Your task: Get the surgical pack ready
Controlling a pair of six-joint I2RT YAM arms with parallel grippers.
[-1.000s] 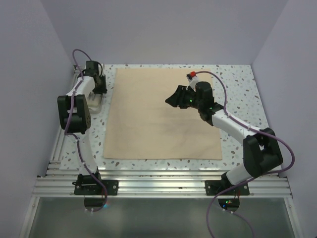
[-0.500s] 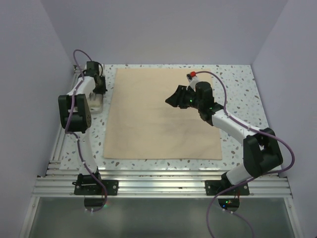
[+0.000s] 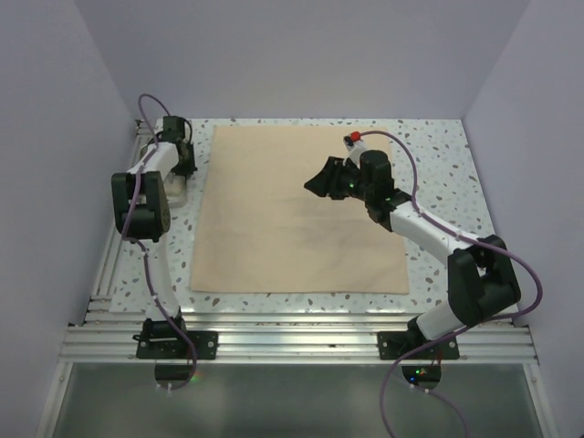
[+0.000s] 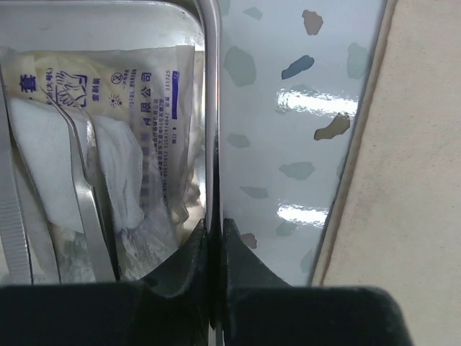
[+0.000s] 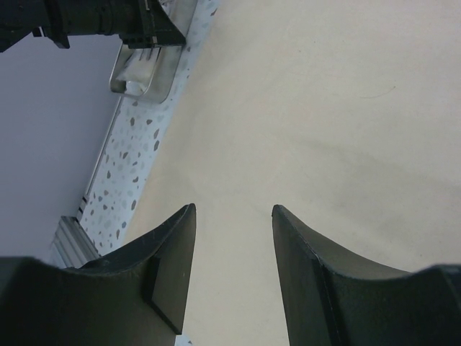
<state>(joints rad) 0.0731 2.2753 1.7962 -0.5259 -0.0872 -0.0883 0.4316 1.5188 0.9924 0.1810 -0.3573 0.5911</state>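
The tray (image 3: 172, 189) is still beside the cloth, so my left gripper will next move it to the right in the top view onto the cloth's tray-side half (image 3: 255, 228) and release it.
The tan cloth wrap (image 3: 292, 219) lies spread flat on the speckled table; it also shows in the left wrist view (image 4: 410, 180) and the right wrist view (image 5: 324, 108). A small steel tray (image 3: 172, 189) sits left of the cloth, off it. It holds white packets (image 4: 108, 166) and metal tweezers (image 4: 83, 180). My left gripper (image 3: 178, 172) (image 4: 215, 227) is shut on the tray's right rim (image 4: 211, 108). My right gripper (image 3: 319, 187) (image 5: 234, 209) is open and empty, hovering above the cloth's far right part.
The purple side wall stands close to the left of the tray (image 5: 148, 72). A strip of bare speckled table (image 4: 288, 108) separates the tray from the cloth's edge. An aluminium rail (image 3: 292, 342) runs along the near edge.
My left arm's elbow has shifted slightly toward the far side, with the gripper staying at the tray. The right arm and the cloth have not moved.
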